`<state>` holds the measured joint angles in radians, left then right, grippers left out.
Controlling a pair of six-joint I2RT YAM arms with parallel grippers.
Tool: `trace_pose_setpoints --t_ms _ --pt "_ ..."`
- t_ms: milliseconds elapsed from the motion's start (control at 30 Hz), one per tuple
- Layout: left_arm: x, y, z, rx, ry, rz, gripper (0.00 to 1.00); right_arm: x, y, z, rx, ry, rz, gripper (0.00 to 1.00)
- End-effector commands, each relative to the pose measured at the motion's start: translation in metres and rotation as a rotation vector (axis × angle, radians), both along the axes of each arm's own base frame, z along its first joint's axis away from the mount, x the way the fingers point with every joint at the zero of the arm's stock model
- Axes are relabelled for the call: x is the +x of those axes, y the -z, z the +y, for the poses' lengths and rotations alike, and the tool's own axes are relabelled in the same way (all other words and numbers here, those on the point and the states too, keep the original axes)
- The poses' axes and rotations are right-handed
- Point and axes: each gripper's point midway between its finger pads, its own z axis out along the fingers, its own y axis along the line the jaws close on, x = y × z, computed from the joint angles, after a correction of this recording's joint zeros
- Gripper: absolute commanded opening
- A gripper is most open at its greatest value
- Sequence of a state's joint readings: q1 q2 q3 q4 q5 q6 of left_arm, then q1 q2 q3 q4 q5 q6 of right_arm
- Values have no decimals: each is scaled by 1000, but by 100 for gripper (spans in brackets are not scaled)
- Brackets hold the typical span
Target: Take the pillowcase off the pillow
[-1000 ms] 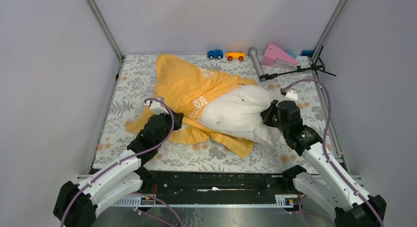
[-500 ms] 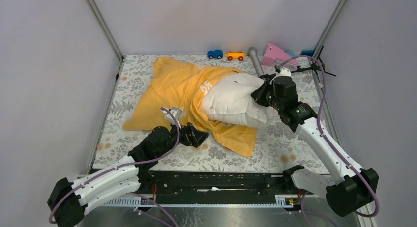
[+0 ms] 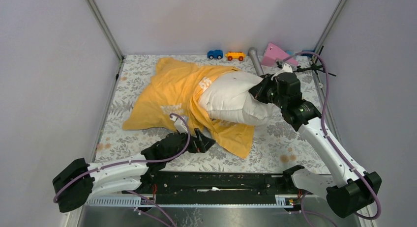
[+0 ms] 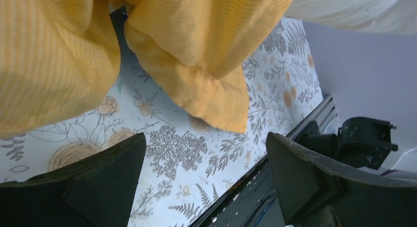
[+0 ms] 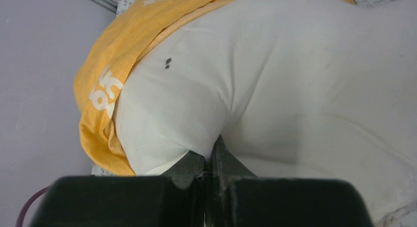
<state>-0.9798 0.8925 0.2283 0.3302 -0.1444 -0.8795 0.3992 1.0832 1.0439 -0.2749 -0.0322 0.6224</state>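
Because the pillowcase [image 3: 169, 92] hangs loose before its open fingers, I will ease my left gripper outward onto the fold above the hanging corner [image 3: 208, 126] and close there.
The yellow-orange pillowcase [image 3: 169, 92] lies spread over the left of the table and still wraps the left end of the off-white pillow [image 3: 231, 97]. My right gripper [image 3: 259, 89] is shut on a pinch of the pillow's cloth [image 5: 275, 79] at its bare right end, holding it raised; its fingers [image 5: 212, 156] meet around a fold, with the pillowcase [image 5: 105, 94] bunched beyond. My left gripper [image 3: 202, 142] stands open and holds nothing, low near the front edge. In its wrist view the left gripper [image 4: 206, 156] faces a hanging corner of the pillowcase [image 4: 211, 89] without touching it.
A floral table cloth [image 3: 275, 138] covers the table. Along the back stand a blue toy car [image 3: 215, 54], an orange toy car [image 3: 235, 55], a grey cylinder [image 3: 254, 61], a pink wedge [image 3: 277, 54] and a black stand [image 3: 297, 69]. A black rail [image 3: 211, 180] runs along the near edge.
My left gripper let go of the pillowcase, opened wide and drew back toward the near edge. My right gripper pulled the pillow up and toward the back.
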Motion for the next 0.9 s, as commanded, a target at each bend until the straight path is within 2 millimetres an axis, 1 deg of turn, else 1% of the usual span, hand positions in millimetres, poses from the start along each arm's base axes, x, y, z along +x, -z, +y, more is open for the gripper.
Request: trace_pose_setpoints --t_ms 0,133,200,233,267,300,333,367,400,433,467,500,533,600,633,667,733,800,833,867 --pt "19 -31 -14 -161 -79 -43 99 -3 -101 7 166 -24 -239 0" --pt "33 -30 -20 -179 -130 -47 99 -8 -105 9 173 -44 -237 0" --pt "41 -21 -24 -149 -160 -33 99 -10 -106 6 168 -36 -243 0" --pt "46 -17 -24 -134 -179 -28 97 -12 -107 3 162 -26 -247 0" --pt "50 -12 -23 -114 -202 -29 93 -13 -108 -2 150 -3 -252 0" --pt "55 -8 -20 -94 -226 -38 81 -13 -108 -9 140 29 -258 0" --pt "61 -5 -14 -71 -255 -54 61 -14 -109 -22 124 92 -275 0" --pt "67 -2 -5 -47 -296 -64 36 -15 -111 -34 109 149 -294 0" --pt "75 2 8 -16 -349 -64 14 -17 -112 -47 87 205 -311 0" --pt "82 6 23 25 -399 -56 0 -19 -112 -65 54 284 -324 0" --pt "88 8 39 69 -440 -53 0 -21 -110 -77 23 336 -330 0" --pt "94 3 54 93 -476 -61 0 -23 -108 -89 -10 384 -332 0" --pt "97 4 73 133 -517 -54 0 -25 -106 -100 -41 431 -332 0" --pt "104 -13 107 141 -598 -84 0 -29 -97 -118 -79 515 -326 0" --pt "104 -18 126 162 -641 -89 0 -30 -88 -126 -90 558 -312 0" --pt "105 -28 143 168 -682 -108 0 -32 -81 -133 -100 592 -303 0" --pt "104 -49 175 186 -774 -142 0 -35 -70 -142 -108 642 -293 0" --pt "99 -70 201 208 -855 -171 0 -34 -58 -147 -121 672 -275 0" --pt "96 -82 209 212 -878 -190 0 -32 -53 -146 -136 667 -270 0" --pt "93 -94 212 210 -880 -215 0 -28 -48 -142 -154 643 -264 0"
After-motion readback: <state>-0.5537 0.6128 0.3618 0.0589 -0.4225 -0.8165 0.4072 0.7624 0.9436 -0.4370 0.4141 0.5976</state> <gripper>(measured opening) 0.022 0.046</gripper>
